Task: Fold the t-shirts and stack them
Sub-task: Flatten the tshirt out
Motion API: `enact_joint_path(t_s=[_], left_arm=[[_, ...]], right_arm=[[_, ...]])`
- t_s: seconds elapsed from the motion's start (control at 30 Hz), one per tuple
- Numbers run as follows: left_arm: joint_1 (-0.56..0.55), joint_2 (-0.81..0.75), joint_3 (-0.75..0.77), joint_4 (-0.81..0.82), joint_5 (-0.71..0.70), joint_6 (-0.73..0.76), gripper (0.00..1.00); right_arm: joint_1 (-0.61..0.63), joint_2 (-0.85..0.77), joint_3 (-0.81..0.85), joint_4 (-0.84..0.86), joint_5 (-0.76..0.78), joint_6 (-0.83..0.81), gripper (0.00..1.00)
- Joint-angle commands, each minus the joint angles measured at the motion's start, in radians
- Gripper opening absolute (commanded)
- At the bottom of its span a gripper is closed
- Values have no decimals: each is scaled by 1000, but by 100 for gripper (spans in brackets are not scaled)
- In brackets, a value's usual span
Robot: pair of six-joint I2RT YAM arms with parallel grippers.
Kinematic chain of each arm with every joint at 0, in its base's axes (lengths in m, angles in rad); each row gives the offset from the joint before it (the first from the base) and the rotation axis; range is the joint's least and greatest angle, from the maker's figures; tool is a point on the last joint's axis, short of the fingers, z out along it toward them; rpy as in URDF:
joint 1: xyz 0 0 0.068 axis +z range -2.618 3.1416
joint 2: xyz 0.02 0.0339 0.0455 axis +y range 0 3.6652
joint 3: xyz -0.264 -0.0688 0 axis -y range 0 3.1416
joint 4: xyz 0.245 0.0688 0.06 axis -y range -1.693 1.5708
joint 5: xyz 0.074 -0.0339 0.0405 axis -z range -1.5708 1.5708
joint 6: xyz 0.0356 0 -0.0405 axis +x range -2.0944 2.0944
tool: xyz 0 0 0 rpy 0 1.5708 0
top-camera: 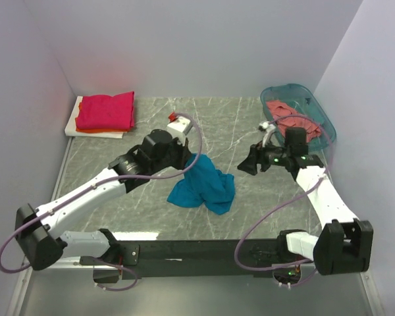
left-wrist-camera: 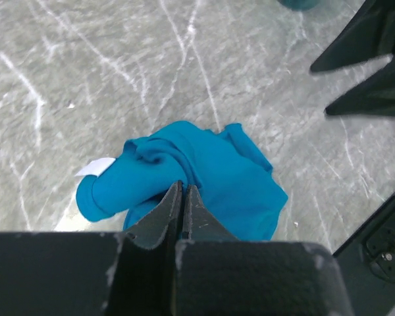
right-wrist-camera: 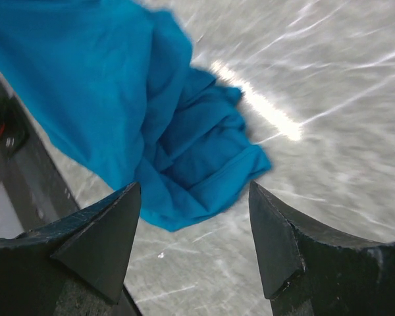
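Note:
The right gripper goes down and toward the teal-blue t-shirt (top-camera: 205, 187) next, fingers open, onto the t-shirt's corner nearest it. That corner sticks out from the crumpled cloth.
A crumpled teal-blue t-shirt (top-camera: 205, 187) lies mid-table, one corner pulled up. My left gripper (top-camera: 189, 157) is shut on that raised fold; in the left wrist view its tips (left-wrist-camera: 183, 187) pinch the blue cloth (left-wrist-camera: 230, 178). My right gripper (top-camera: 245, 166) hovers open just right of the shirt. In the right wrist view its jaws (right-wrist-camera: 194, 187) stand wide apart over bare table, the teal shirt (right-wrist-camera: 118, 99) ahead of them. A folded magenta-red t-shirt (top-camera: 106, 110) rests on an orange one (top-camera: 100, 131) at the back left. A salmon-pink t-shirt (top-camera: 286, 115) lies in the basket.
The translucent teal basket (top-camera: 321, 110) stands at the back right, close behind my right arm. A folded white t-shirt lies at the bottom of the stack at the back left. Grey walls enclose the marbled table on three sides.

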Motion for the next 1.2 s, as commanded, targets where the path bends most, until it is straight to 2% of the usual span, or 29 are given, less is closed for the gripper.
enact_joint_path(t_s=[0.0,0.13,0.27,0.37,0.53,0.7,0.87,1.03,1.07,1.17], left_arm=[[-1,-117,-77,44,-85,-64,0],[-1,-275,-240,86,-125,-179,0],[-3,-462,-458,101,-172,-349,1],[-1,-594,-599,123,-151,-528,1],[-1,-794,-790,121,-126,-686,1],[-1,-920,-832,75,-134,-742,1],[-3,-908,-834,63,-129,-736,1],[-1,-892,-822,74,-131,-728,1],[-3,-892,-820,71,-136,-725,1],[-1,-898,-814,68,-151,-720,1]], right_arm=[[89,54,23,-26,58,-31,73],[164,111,31,-41,78,-48,73],[208,171,33,-29,172,-25,71],[242,223,42,-14,267,-7,68],[287,342,91,-10,380,29,62],[365,392,119,3,442,50,61],[382,474,169,0,485,90,61],[383,557,218,-27,493,107,55],[383,563,223,-29,488,105,52],[382,570,229,-37,480,99,37]])
